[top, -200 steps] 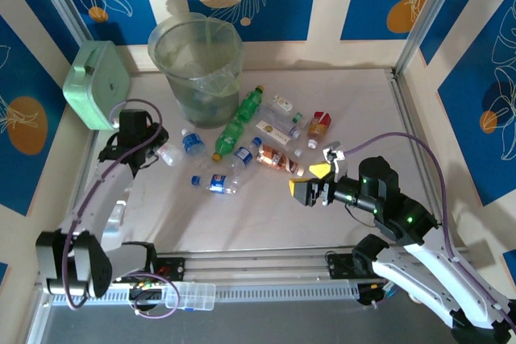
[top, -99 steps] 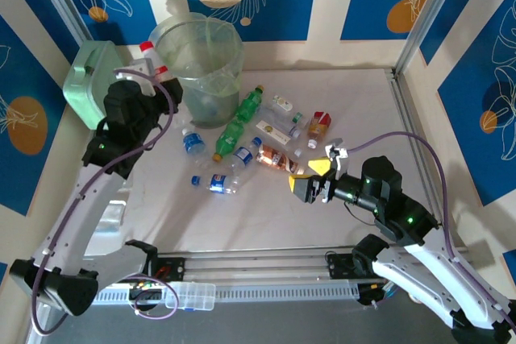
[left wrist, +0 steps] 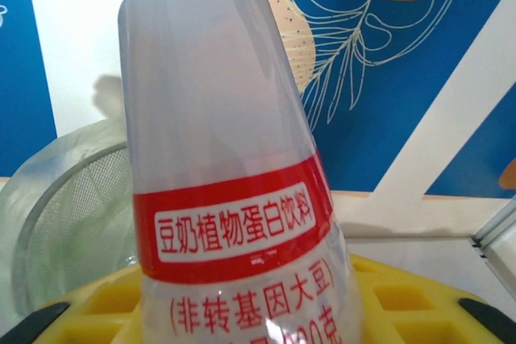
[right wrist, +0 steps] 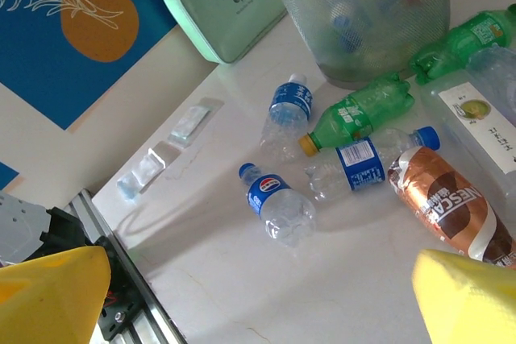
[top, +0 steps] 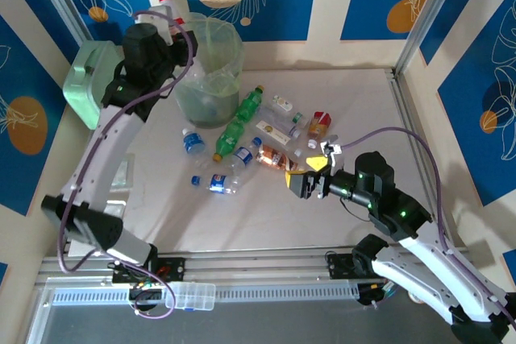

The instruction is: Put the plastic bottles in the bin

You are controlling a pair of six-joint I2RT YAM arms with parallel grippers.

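Observation:
The bin's opening (top: 207,44) is beside and below my left gripper. My left gripper should swing over it next, then lower the milky white bottle (top: 168,10) inside and let go of it.
My left gripper (top: 167,31) is shut on a milky white bottle (top: 168,10) with a red cap and a red band. It holds the bottle upright, high at the left rim of the bin (top: 230,38). In the left wrist view this bottle (left wrist: 226,159) stands between my yellow fingers (left wrist: 105,308), and the bin (left wrist: 56,191) is behind it on the left. On the table lie green bottles (top: 248,106) and clear blue-capped ones (top: 218,183). My right gripper (top: 305,176) hangs open over the table beside a brown bottle (top: 274,159). The right wrist view has a blue-labelled bottle (right wrist: 280,203) ahead of that gripper (right wrist: 262,304).
A mint-green box (top: 97,84) leans at the back left beside the bin. Small clear plastic pieces (right wrist: 169,147) lie near the table's left edge. A small red and amber bottle (top: 319,125) lies to the right of the other bottles. A metal rail (top: 242,267) runs along the near edge.
My left arm has lifted the white bottle from the table and carried it up and back to the bin's rim. The right arm has hardly moved.

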